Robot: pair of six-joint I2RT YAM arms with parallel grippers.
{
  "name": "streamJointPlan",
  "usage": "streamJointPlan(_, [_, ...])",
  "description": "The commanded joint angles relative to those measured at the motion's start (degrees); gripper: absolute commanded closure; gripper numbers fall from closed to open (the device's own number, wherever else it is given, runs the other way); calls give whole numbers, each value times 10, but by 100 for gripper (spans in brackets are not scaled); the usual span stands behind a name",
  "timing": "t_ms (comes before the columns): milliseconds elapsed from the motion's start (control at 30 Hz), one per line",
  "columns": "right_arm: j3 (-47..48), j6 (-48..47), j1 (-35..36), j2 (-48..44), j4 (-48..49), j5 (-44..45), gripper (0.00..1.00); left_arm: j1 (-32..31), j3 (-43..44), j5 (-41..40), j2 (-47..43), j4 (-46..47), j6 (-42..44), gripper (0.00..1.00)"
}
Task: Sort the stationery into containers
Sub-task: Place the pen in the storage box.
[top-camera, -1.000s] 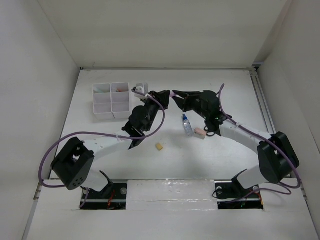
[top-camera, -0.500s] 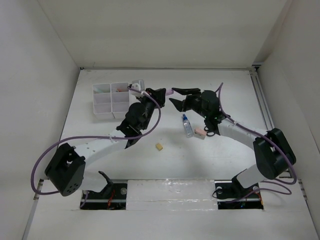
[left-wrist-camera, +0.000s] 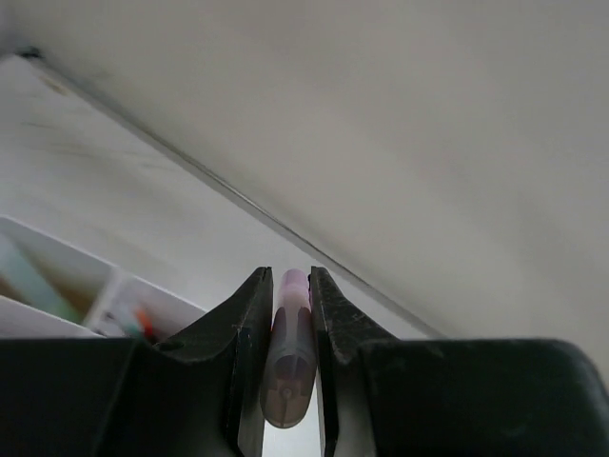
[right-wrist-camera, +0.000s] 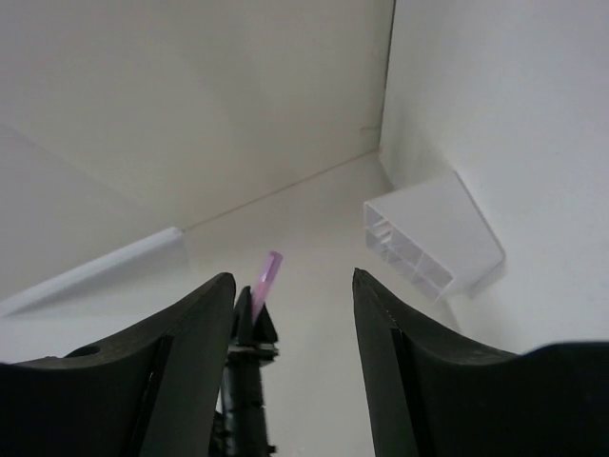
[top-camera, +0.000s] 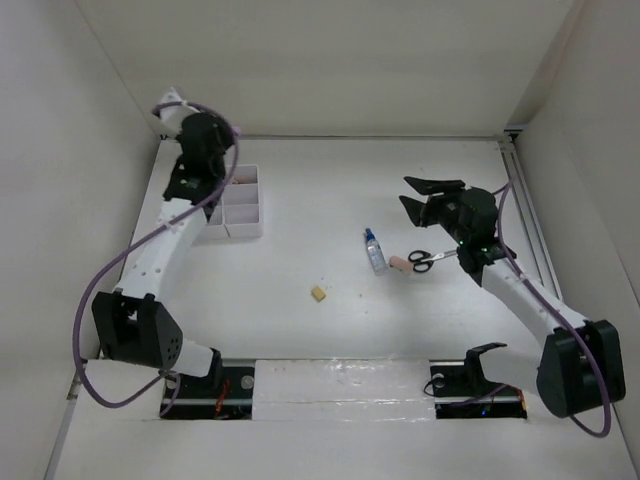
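Note:
My left gripper shifts to the left in the top view and down over the pale green item next, since it lies in one far section of the tray.
My left gripper (left-wrist-camera: 290,278) is shut on a pink highlighter (left-wrist-camera: 288,362), held high at the far left over the white organiser tray (top-camera: 245,212). The right wrist view shows that highlighter (right-wrist-camera: 266,273) sticking out of the distant left jaws, with the tray (right-wrist-camera: 433,233) beside it. My right gripper (top-camera: 408,194) hangs open and holds nothing, above the table right of centre. Beneath and left of it lie a blue-capped clear bottle (top-camera: 374,250), a pink eraser (top-camera: 399,264) and black-handled scissors (top-camera: 432,258). A tan eraser (top-camera: 319,293) lies alone nearer the front.
The tray's compartments (left-wrist-camera: 105,290) hold a few coloured items, and my left arm covers part of the tray from above. White walls close in the table on three sides. A rail (top-camera: 525,215) runs along the right edge.
The right gripper opened, letting go of the highlighter, and drew back to the right. The left arm carried the highlighter from the table's middle to the far left, over the tray.

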Motion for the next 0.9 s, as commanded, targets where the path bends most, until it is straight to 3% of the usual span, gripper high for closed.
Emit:
streamJointPlan(0, [-8,-113,-12,-52,-87,7,42,114,62,53,2,-181,-55,100])
streamJointPlan(233, [-35,-173,-31,-99,-117,13,42,207,138,104,54,-283,-48,100])
streamJointPlan(867, [-108,-246,-89,-143,-85,-70,42,207,109,75,142,-211,-59,100])
